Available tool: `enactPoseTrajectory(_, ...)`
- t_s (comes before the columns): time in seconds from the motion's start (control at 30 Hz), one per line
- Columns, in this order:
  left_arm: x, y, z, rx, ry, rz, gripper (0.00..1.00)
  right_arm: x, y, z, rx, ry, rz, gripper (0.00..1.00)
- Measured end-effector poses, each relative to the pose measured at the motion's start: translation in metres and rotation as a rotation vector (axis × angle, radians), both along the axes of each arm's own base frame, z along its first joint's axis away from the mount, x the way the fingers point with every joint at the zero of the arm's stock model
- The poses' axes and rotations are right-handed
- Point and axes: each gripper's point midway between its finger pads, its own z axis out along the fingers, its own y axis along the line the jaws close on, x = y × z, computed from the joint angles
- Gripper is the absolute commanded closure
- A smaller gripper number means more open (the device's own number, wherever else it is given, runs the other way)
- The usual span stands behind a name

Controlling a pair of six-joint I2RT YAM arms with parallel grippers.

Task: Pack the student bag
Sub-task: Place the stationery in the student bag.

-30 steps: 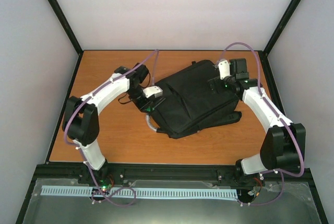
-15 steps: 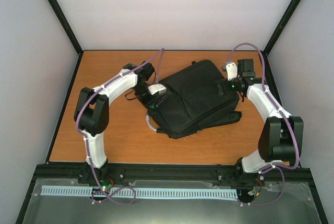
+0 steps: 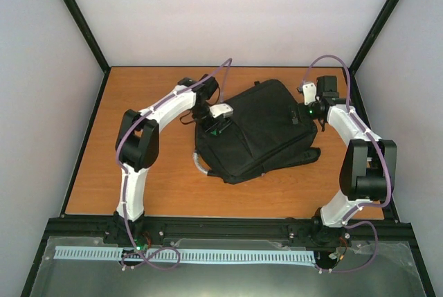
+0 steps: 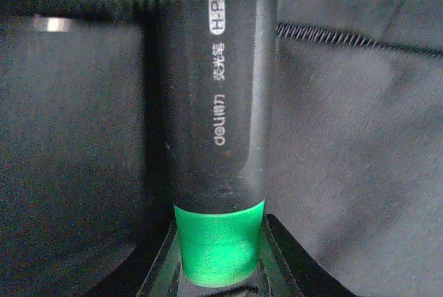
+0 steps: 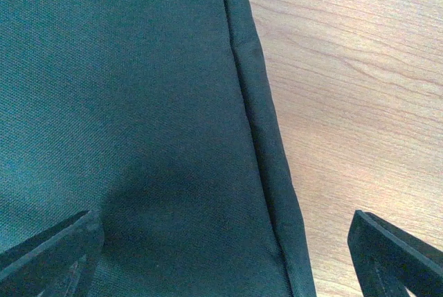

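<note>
The robot's left gripper is going to push in there next.
The student bag (image 3: 259,127) is a large black backpack lying flat in the middle of the table, its grey loop handle (image 3: 201,165) at the near left. My left gripper (image 3: 219,129) hovers over the bag's left end, shut on a black highlighter with a green end (image 4: 218,103). The highlighter points at dark bag fabric (image 4: 360,138) under a zipper line (image 4: 332,34). The left gripper (image 4: 218,273) clamps the pen's green end. My right gripper (image 3: 297,115) stands open over the bag's right edge. In the right wrist view, that gripper (image 5: 225,228) straddles the bag's seam (image 5: 259,117).
Bare orange wood tabletop (image 3: 138,103) surrounds the bag, also seen right of the seam (image 5: 346,68). Black bag straps (image 3: 304,157) trail at the near right. Black frame posts and grey walls close in the table on three sides.
The left arm has swung right and forward, carrying the highlighter over the bag's left end. The right arm has drawn back toward the bag's far right corner, its gripper still open.
</note>
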Motion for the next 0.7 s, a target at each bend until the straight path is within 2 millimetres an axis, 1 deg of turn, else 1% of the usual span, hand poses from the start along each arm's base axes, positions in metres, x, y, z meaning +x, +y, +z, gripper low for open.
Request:
enactPoseTrajectory(0.07,0.004,-0.009,0.001,-0.003,-0.013,-0.014,0.76,0.0,0.001,-0.001,0.004,0.004,0.002,0.02)
enactPoseTrajectory(0.17,0.012,-0.029,0.006,-0.016,-0.047,-0.036,0.75,-0.001,0.002,-0.002,0.011,0.006,0.007,0.02)
enactPoseTrajectory(0.27,0.017,-0.047,0.009,-0.029,-0.069,-0.03,0.74,-0.002,0.003,-0.003,0.016,0.009,0.011,0.02)
enactPoseTrajectory(0.33,0.023,-0.055,0.013,-0.038,-0.085,-0.013,0.74,-0.003,0.004,-0.005,0.021,0.014,0.014,0.02)
enactPoseTrajectory(0.37,0.026,-0.057,0.014,-0.039,-0.092,-0.003,0.73,-0.004,0.005,-0.005,0.024,0.017,0.016,0.02)
enactPoseTrajectory(0.47,0.029,-0.059,0.016,-0.036,-0.1,0.016,0.62,-0.011,0.007,-0.009,0.037,0.031,0.025,0.02)
enactPoseTrajectory(0.7,0.028,-0.056,0.013,-0.028,-0.098,0.057,0.48,-0.028,0.013,-0.007,0.063,0.038,0.041,0.02)
